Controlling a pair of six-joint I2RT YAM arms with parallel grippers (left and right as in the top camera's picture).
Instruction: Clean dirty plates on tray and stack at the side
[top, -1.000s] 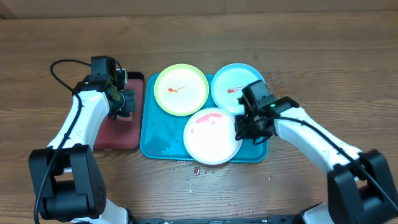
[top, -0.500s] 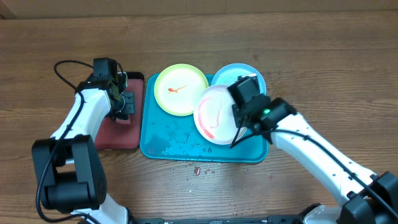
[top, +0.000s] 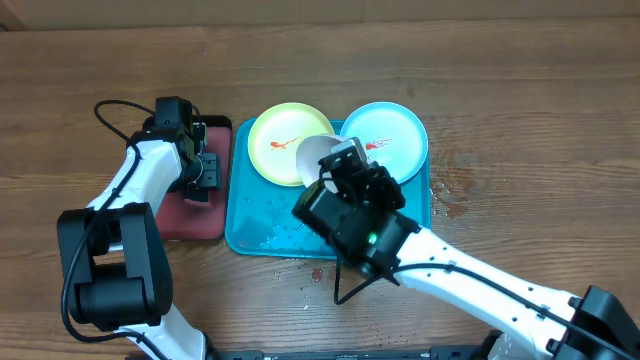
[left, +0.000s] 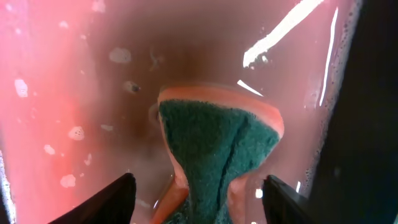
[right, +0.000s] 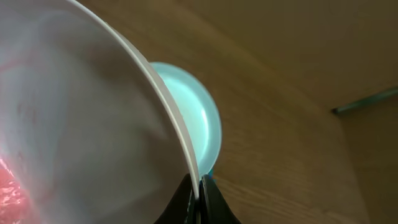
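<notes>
The damp tabletop is lower, to my right gripper's right in the overhead view, so I will swing the gripper beyond the tray and down to release the plate.
My right gripper (right: 200, 191) is shut on the rim of the white plate (right: 81, 118), which it holds lifted and tilted, with a red smear at its lower left. From overhead only a slice of the white plate (top: 313, 153) shows past the raised right arm. The lime-green plate (top: 285, 138) and the cyan plate (top: 392, 135) lie on the turquoise tray (top: 258, 215), each with a red smear. My left gripper (left: 196, 205) stands open over a green and orange sponge (left: 214, 146), its fingers (left: 109, 200) clear of it on both sides.
The sponge lies in a wet reddish tray (top: 195, 215) with a black rim, left of the turquoise tray. Water drops spot the turquoise tray's floor. Red crumbs (top: 316, 273) lie on the wooden table in front of it. Damp marks (top: 450, 190) show to its right.
The right arm has lifted the white plate off the tray, tilted it and carried it up and to the left. The left gripper has opened and come down toward the sponge.
</notes>
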